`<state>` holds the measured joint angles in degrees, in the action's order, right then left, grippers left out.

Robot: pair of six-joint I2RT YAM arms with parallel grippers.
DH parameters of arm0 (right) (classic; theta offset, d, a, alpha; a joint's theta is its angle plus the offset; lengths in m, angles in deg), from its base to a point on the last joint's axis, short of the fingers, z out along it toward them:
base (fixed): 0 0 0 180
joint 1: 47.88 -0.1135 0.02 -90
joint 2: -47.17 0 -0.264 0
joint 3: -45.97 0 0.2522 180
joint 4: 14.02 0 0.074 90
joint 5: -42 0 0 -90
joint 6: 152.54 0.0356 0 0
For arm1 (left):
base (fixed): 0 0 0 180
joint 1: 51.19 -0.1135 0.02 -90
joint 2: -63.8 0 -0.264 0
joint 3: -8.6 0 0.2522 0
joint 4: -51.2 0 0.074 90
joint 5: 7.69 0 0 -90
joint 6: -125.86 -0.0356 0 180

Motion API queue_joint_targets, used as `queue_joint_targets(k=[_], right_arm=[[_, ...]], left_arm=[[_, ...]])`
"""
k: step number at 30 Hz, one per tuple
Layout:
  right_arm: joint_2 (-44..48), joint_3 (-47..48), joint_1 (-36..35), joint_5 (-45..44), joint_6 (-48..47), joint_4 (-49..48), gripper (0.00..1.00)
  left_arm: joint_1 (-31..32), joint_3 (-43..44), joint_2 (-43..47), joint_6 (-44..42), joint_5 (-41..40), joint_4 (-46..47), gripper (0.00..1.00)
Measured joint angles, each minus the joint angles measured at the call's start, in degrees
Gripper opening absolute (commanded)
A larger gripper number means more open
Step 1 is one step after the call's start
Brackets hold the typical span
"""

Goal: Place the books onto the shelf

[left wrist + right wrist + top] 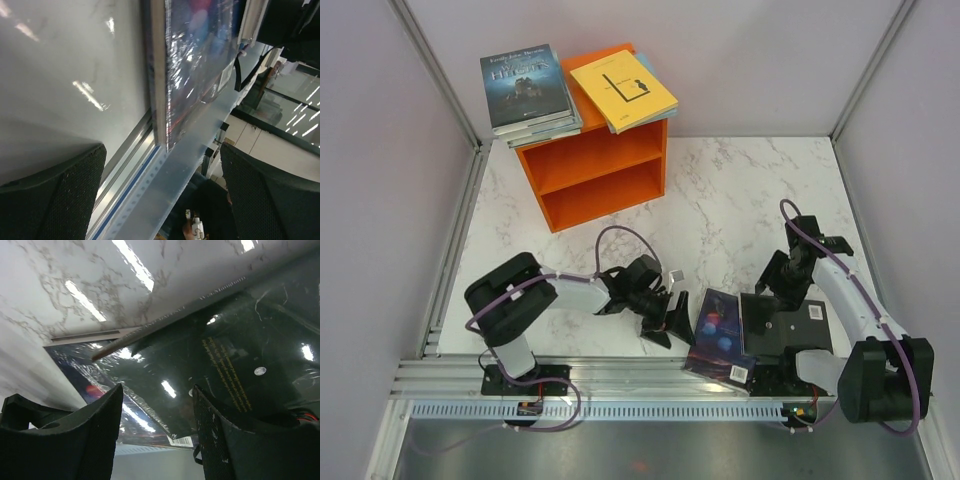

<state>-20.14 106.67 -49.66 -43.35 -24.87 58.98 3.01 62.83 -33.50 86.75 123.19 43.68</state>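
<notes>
I am going to slide my left gripper to its right in the top view, onto the page side of the blue book at its near end [690,360] [161,131], which sticks out over the bar with room underneath.
The orange shelf [600,170] stands at the back left with both compartments bare. On its top lie a stack of books [527,90] with a dark cover uppermost and a yellow book [623,88]. At the near edge lies a dark blue/purple book [718,328] [200,60] with a black book [785,322] [245,355] partly overlapping it. My left gripper [670,320] [162,192] is open just left of the blue book's edge, nothing between its fingers. My right gripper [776,290] [157,410] is open over the black book's far corner.
A metal rail [620,375] [165,185] runs along the table's near edge under the blue book's overhang. Grey walls close in the left, back and right sides. White marble tabletop [730,200] stretches between the shelf and the arms.
</notes>
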Motion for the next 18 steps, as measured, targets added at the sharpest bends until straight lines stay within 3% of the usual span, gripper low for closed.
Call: queue_joint_targets(k=[12, 15, 16, 17, 18], right_arm=[[6.2, -9.1, -0.1, 2.7, 0.1, -0.5, 0.61], [6.4, -9.6, -0.2, 3.1, 0.0, -0.8, 0.61], [6.4, -9.9, -0.2, 3.2, 0.0, -1.0, 0.60], [6.3, -10.0, -0.2, 3.2, 0.0, -1.2, 0.60], [6.3, -10.0, -0.2, 3.3, -0.1, -1.2, 0.60]], left_arm=[[8.8, 5.4, -11.6, 12.6, 0.3, 18.5, 0.94], [10.1, 6.0, -13.6, 15.0, -0.9, 21.6, 0.77], [10.3, 6.1, -14.3, 15.8, -1.3, 22.9, 0.59], [10.4, 6.0, -14.8, 16.7, -1.9, 23.7, 0.48], [10.6, 5.6, -15.3, 16.9, -3.5, 24.2, 0.26]])
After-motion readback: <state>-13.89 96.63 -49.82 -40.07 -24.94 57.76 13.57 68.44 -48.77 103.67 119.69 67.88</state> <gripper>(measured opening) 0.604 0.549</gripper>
